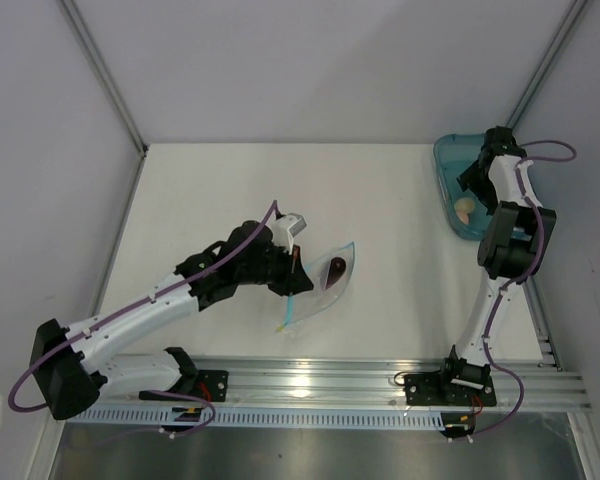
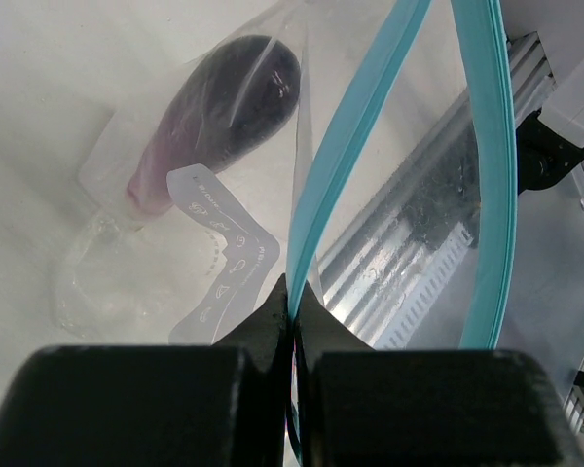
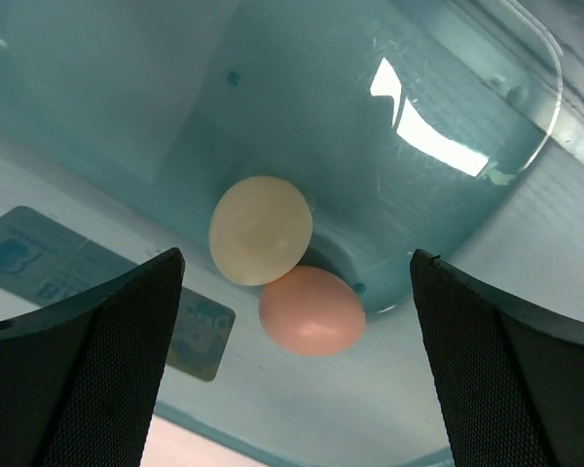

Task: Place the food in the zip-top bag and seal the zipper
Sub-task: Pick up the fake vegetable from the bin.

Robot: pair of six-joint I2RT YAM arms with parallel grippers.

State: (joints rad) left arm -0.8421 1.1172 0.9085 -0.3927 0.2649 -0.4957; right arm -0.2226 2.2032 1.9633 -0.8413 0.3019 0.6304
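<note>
My right gripper moves down into the teal tray next, its open fingers astride only the cream piece [image 3: 261,231], because the peach-pink piece [image 3: 311,309] lies touching it.
The clear zip-top bag [image 1: 330,285] lies mid-table with the dark purple food piece [image 1: 337,266] inside it; the piece also shows in the left wrist view [image 2: 229,107]. My left gripper [image 1: 296,268] is shut on the bag's teal zipper strip [image 2: 355,146] and holds the mouth open. My right gripper [image 1: 470,180] hovers open over the teal tray [image 1: 450,190]. In the right wrist view the cream piece [image 3: 261,230] and the peach-pink piece [image 3: 311,309] lie touching in the tray, between my open fingers [image 3: 97,360].
A white label [image 2: 229,258] is on the bag. The teal tray [image 3: 389,146] sits at the table's far right edge, with a sticker [image 3: 39,263] on its side wall. An aluminium rail [image 1: 320,380] runs along the near edge. Grey walls enclose the table.
</note>
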